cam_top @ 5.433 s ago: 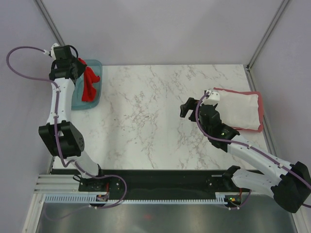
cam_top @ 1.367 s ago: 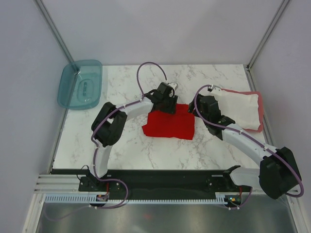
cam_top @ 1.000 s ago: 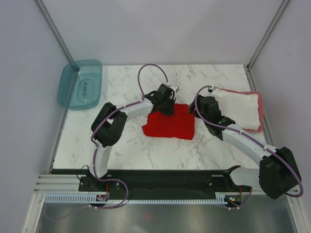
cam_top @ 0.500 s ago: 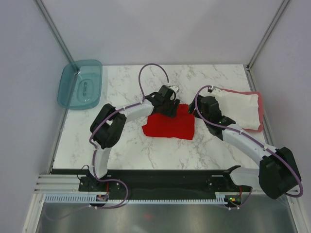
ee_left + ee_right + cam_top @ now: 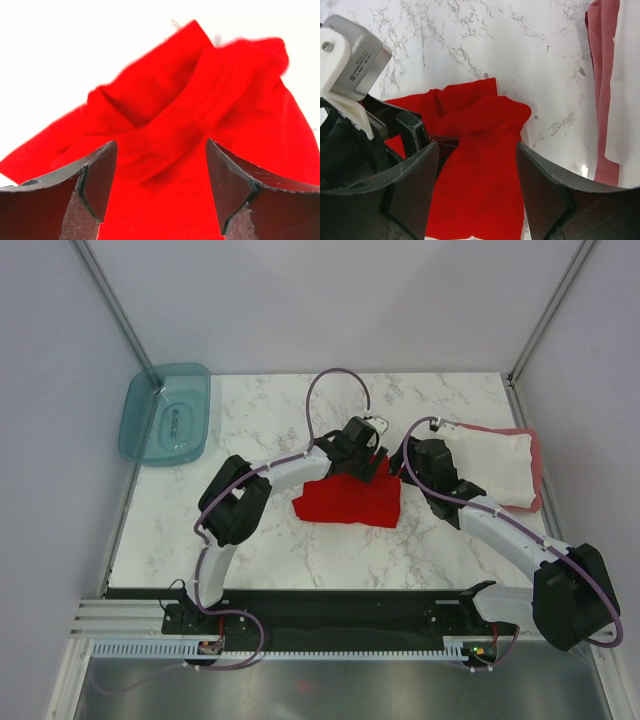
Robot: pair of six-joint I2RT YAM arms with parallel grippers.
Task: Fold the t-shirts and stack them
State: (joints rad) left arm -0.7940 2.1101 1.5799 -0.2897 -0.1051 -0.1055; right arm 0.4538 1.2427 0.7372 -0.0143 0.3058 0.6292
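The back part of the t-shirt still lies rumpled instead of flat, so next my left gripper should move down onto the bunched fold of the red t-shirt (image 5: 160, 144) and close there.
A bright red t-shirt (image 5: 347, 503) lies roughly folded on the marble table, its back right corner still bunched (image 5: 479, 146). My left gripper (image 5: 369, 466) hovers over that corner, open, with red cloth (image 5: 200, 100) below its fingers and nothing pinched between them (image 5: 159, 192). My right gripper (image 5: 399, 471) hangs open just to the right, also above the red cloth (image 5: 477, 187). A folded white t-shirt (image 5: 488, 468) rests on a dull pinkish-red t-shirt (image 5: 536, 478) at the table's right edge; both show in the right wrist view (image 5: 629, 75), (image 5: 601, 75).
A translucent teal plastic tub (image 5: 166, 425) sits at the back left corner. The left arm's wrist camera block (image 5: 351, 55) stands close beside the right gripper's left finger (image 5: 412, 185). Grey walls with metal posts close in the table.
My left gripper has opened, let go of the red t-shirt's back edge and moved right toward the right gripper. The right arm has stayed put, open.
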